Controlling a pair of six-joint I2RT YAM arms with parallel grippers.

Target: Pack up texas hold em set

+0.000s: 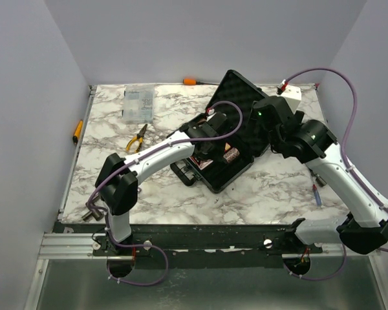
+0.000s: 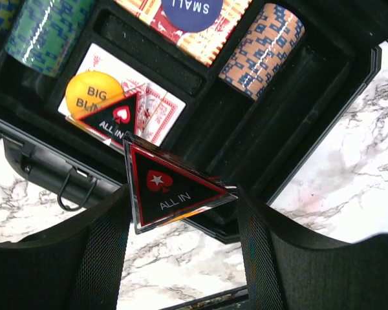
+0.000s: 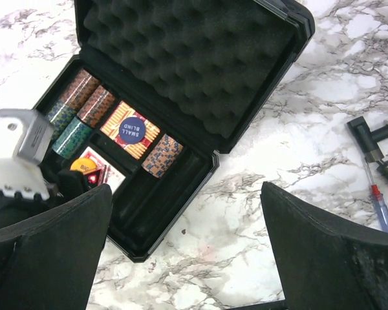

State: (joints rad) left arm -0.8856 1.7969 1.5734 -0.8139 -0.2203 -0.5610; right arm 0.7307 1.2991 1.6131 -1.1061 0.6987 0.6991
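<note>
The second deck already has an ALL IN triangle on it, so my left gripper should next move outward and down onto the orange card deck [image 1: 227, 147] [image 2: 204, 35] to let go of its triangle.
The black briefcase [image 1: 215, 184] lies open mid-table, its foam-lined lid [image 3: 181, 58] standing up. Inside are chip stacks [image 3: 90, 106], an orange card deck [image 2: 204, 35] with a blue SMALL button [image 2: 191, 10] on it, a yellow BIG BLIND button [image 2: 92, 90] and a red-black ALL IN triangle [image 2: 113, 119] on a second deck. My left gripper [image 2: 181, 197] is over the case's near edge, shut on another ALL IN triangle [image 2: 171, 184] held flat between its fingers. My right gripper [image 3: 187, 245] is open and empty above the marble, right of the case.
A clear organiser box [image 1: 138, 103] and yellow-handled pliers [image 1: 137, 139] lie at the back left. An orange-handled screwdriver [image 1: 193, 81] lies along the back edge. A white box [image 1: 291, 95] stands at the back right. A blue-red screwdriver [image 3: 378, 206] and a black fitting [image 3: 368, 132] lie right of the case.
</note>
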